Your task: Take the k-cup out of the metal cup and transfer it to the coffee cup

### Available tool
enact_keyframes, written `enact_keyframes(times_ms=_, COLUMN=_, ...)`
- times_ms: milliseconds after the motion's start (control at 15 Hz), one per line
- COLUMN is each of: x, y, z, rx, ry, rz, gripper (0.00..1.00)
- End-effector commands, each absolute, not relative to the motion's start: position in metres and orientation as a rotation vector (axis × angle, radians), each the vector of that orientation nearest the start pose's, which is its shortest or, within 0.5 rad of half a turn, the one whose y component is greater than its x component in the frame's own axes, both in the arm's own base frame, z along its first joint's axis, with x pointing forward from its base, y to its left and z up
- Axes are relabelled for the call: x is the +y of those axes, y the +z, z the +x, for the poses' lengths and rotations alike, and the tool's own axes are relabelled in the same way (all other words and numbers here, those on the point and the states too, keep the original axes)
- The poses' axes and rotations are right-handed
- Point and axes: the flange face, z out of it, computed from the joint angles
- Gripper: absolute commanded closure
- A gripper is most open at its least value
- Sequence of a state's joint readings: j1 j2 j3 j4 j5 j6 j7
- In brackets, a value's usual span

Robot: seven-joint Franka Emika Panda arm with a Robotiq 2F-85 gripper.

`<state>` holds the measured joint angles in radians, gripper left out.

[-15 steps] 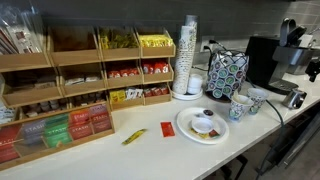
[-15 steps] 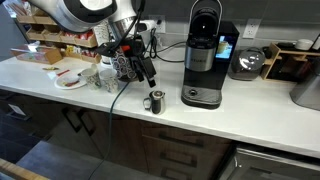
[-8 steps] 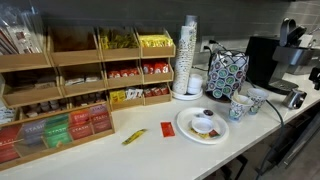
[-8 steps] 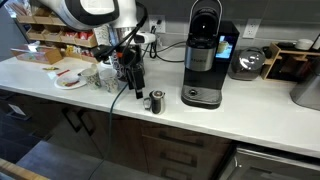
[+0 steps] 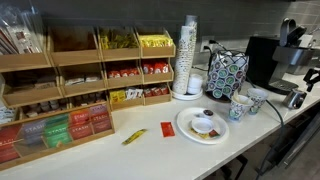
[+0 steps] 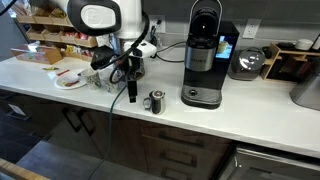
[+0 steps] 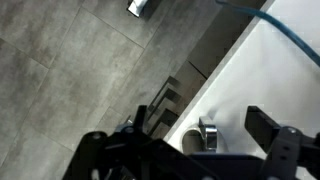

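Observation:
My gripper should go down and move toward the cup, so that both fingers come around the metal cup's handle (image 5: pixel 294 100) (image 7: pixel 208 132), which sticks out toward them.
The small shiny metal cup (image 6: pixel 155 101) stands on the white counter in front of the black coffee machine (image 6: pixel 205 55). It also shows in the wrist view (image 7: pixel 206 136), between my two dark fingers. I cannot make out the k-cup inside it. My gripper (image 6: pixel 130 94) points down just beside the metal cup, above the counter's front edge. In the wrist view my gripper (image 7: pixel 200 150) is open and empty. Two white teal-patterned paper coffee cups (image 5: pixel 241 108) stand near the plate; they also show past my arm in an exterior view (image 6: pixel 104 78).
A k-cup carousel (image 5: pixel 226 72) stands behind the paper cups. A white plate (image 5: pixel 202 126) with food lies on the counter. Wooden tea racks (image 5: pixel 80 80) and a stack of cups (image 5: pixel 187 55) line the back wall. The counter edge (image 7: pixel 190 100) drops to the floor.
My gripper has moved a little down and sideways, staying near the metal cup. Nothing else has moved.

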<state>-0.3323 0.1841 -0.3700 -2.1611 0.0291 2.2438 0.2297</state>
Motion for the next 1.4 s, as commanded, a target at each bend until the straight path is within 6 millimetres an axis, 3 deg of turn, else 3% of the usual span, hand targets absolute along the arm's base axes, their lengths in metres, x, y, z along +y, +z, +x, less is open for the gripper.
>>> enact_keyframes(times_ms=0, x=-0.343, y=0.29, z=0.429, rx=1.546, ry=0.011, rz=-2.793, gripper=0.0)
enact_keyframes(times_ms=200, x=-0.333, y=0.272, z=0.434, rx=1.572, ry=-0.082, rz=-2.842, gripper=0.0)
enact_keyframes(times_ms=333, x=-0.337, y=0.279, z=0.435, rx=1.542, ry=-0.062, rz=-2.841, gripper=0.0)
enact_keyframes(times_ms=533, x=-0.335, y=0.271, z=0.436, rx=1.553, ry=-0.051, rz=-2.855, gripper=0.0)
enact_keyframes(times_ms=933, x=-0.321, y=0.24, z=0.462, rx=1.482, ry=-0.052, rz=-2.787, gripper=0.0)
enact_keyframes(times_ms=1333, x=-0.351, y=0.233, z=0.473, rx=1.457, ry=-0.109, rz=-2.839, gripper=0.0)
